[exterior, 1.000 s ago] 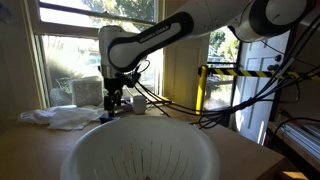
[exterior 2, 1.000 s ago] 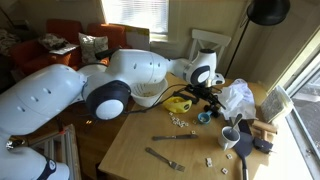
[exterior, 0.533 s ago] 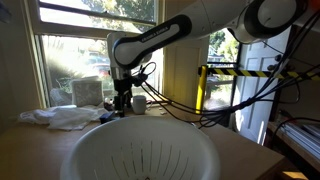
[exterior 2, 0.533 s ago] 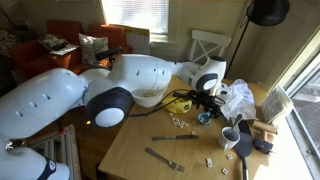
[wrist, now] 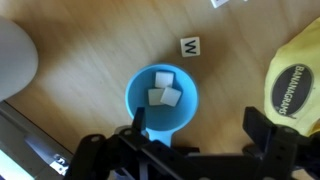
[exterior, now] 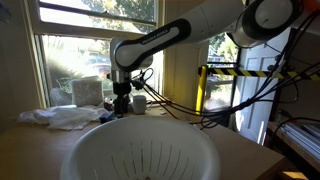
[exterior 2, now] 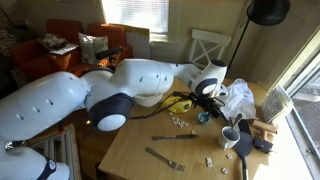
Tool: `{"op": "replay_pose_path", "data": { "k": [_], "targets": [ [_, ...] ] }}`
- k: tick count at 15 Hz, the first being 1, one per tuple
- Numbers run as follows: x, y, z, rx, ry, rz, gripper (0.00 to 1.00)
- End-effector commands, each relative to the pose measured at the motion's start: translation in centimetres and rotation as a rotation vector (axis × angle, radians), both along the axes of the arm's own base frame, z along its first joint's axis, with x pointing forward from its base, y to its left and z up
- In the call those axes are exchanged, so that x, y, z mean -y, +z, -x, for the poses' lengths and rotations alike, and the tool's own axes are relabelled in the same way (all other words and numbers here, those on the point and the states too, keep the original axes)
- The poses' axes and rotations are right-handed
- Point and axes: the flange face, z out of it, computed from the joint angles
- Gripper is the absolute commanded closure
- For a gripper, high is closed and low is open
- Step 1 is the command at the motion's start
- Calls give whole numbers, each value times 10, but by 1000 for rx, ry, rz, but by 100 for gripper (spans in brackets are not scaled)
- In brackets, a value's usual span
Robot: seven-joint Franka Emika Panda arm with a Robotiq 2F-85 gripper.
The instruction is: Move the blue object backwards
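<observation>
My gripper should next move down over the cup's pouch-side rim (exterior 2: pixel 200 116) (wrist: pixel 196 107) and close there, because that rim is between my open fingers.
The blue object is a small blue cup (wrist: pixel 162 100) with three white cubes inside, standing on the wooden table. It also shows in an exterior view (exterior 2: pixel 204 117). My gripper (wrist: pixel 200 128) hangs right above it, open and holding nothing. The left finger (wrist: pixel 140 124) overlaps the cup's left rim, and the right finger (wrist: pixel 262 128) stands well off to the cup's right over bare wood. The gripper shows in both exterior views (exterior: pixel 120 104) (exterior 2: pixel 206 99). In the exterior view with the big bowl, the cup is hidden.
A yellow Bananagrams pouch (wrist: pixel 296 75) lies close to the right finger. A letter tile marked W (wrist: pixel 190 46) lies beyond the cup. A white rounded object (wrist: pixel 14 60) is at the left. A white mug (exterior 2: pixel 231 137), a fork, a crumpled bag (exterior 2: pixel 239 97) and a big white bowl (exterior: pixel 140 150) are nearby.
The arm has shifted slightly sideways and down and now stands over the blue cup. The cup has not moved, and the jaws stay open.
</observation>
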Motion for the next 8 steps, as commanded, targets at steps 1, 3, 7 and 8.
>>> {"op": "replay_pose_path", "data": {
  "k": [1, 3, 7, 8],
  "targets": [
    [-4, -2, -1, 9, 114, -65, 0],
    [-5, -4, 0, -2, 143, -72, 0],
    [-3, -14, 3, -18, 167, -79, 23],
    [-3, -17, 3, -21, 173, -77, 28]
  ]
}}
